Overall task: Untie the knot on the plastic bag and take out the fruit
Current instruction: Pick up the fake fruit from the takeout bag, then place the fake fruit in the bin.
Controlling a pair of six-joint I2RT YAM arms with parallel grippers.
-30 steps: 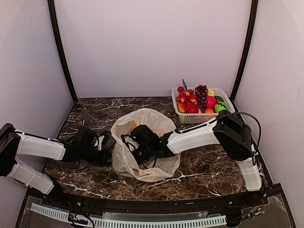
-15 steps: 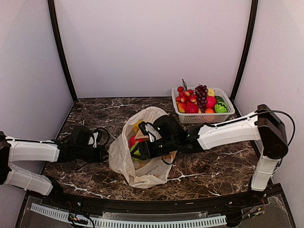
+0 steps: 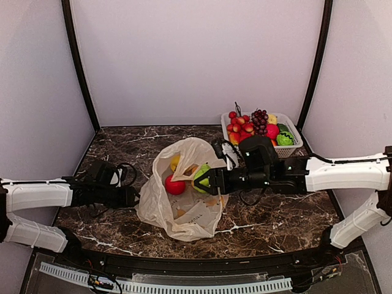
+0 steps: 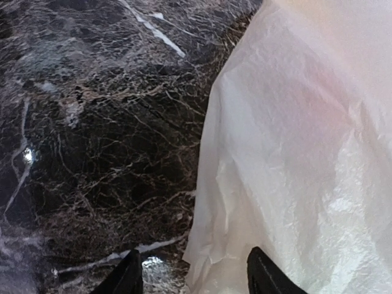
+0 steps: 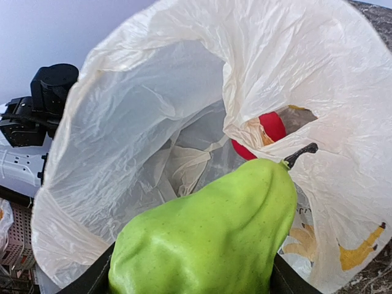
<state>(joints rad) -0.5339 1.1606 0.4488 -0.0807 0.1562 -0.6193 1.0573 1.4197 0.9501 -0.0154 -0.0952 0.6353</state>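
Note:
The pear (image 3: 201, 176) needs to go outward and to the right in the top view with my right gripper, which should release it onto the basket's heaped fruits, because fruit gathers there.
The plastic bag (image 3: 184, 211) lies mid-table with its mouth wide open; the knot is out of view. Inside it sit a red fruit (image 3: 174, 184) and a yellow piece (image 3: 176, 162). My right gripper (image 3: 207, 179) hovers at the bag's mouth, shut on a green pear (image 3: 201, 176). The pear (image 5: 208, 239) fills the right wrist view, with the bag (image 5: 153, 92) and the red fruit (image 5: 272, 125) beyond it. My left gripper (image 3: 131, 197) is at the bag's left side. In the left wrist view this gripper (image 4: 195, 278) is open, a corner of the bag (image 4: 294, 159) lying between its fingers.
A white mesh basket (image 3: 251, 153) heaped with several fruits stands at the back right, just behind the right arm. Dark marble table (image 3: 122, 147) surrounds the bag. White walls close in the sides and back.
My right gripper has drawn back to the right out of the bag with the green pear. My left gripper has opened, letting go of the bag's edge, and shifted slightly left.

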